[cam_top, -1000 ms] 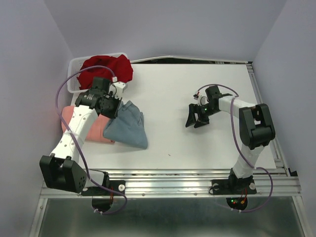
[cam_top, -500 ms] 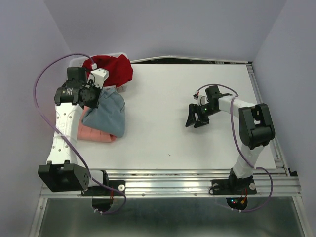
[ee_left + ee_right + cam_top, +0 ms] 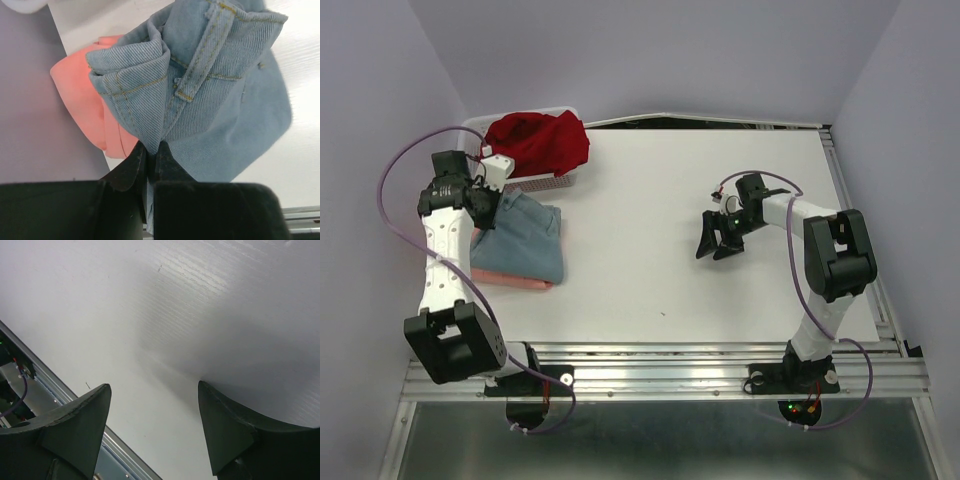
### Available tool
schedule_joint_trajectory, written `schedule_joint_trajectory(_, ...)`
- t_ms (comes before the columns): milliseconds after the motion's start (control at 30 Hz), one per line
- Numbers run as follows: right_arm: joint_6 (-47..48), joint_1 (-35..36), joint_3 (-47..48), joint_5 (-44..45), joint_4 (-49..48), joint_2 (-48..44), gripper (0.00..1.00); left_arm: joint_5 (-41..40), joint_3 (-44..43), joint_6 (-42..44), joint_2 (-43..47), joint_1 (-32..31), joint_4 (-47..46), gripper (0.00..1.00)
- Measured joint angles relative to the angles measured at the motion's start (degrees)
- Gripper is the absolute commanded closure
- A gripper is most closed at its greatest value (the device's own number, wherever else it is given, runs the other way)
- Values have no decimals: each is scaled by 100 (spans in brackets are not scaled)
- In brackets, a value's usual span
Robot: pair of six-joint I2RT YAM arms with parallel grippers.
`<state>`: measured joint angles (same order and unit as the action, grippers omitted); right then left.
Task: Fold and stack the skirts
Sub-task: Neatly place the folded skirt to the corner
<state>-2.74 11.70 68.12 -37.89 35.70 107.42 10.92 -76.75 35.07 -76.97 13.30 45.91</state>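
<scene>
My left gripper lowers the blue-grey skirt's edge onto the salmon-pink skirt [image 3: 516, 280] next and releases it, since that edge is still held raised.
The blue-grey skirt [image 3: 527, 237] lies folded on top of the salmon-pink skirt [image 3: 516, 280] at the table's left edge. My left gripper [image 3: 486, 203] is shut on the blue-grey skirt's upper left edge. In the left wrist view the denim [image 3: 225, 90] is pinched between the fingers [image 3: 131, 167], with the pink skirt [image 3: 85, 105] beneath. The dark red skirt [image 3: 537, 140] is heaped in the white mesh basket [image 3: 478, 128] at the back left. My right gripper [image 3: 714, 246] is open and empty, low over bare table at centre right; it shows in the right wrist view [image 3: 154, 390].
A purple wall [image 3: 380, 150] stands close along the left of the table. The metal rail [image 3: 720, 355] runs along the near edge. The table's right rail [image 3: 855, 210] is beside the right arm.
My left gripper has dragged the blue-grey skirt left and back, laying it onto the pink skirt, which is now mostly covered. The right arm has not moved.
</scene>
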Motion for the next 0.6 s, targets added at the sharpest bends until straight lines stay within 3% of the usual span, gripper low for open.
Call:
schedule_joint_trajectory(167, 37, 0, 4, -2, 39, 2, 25, -256, 765, 208, -354, 354, -837, 100)
schedule_joint_trajectory(433, 66, 0, 4, -9, 129, 2, 24, -715, 1141, 223, -1062, 446, -1965, 99)
schedule_joint_trajectory(600, 197, 0, 4, -42, 181, 2, 23, -1233, 1364, 155, -1504, 444, -2538, 77)
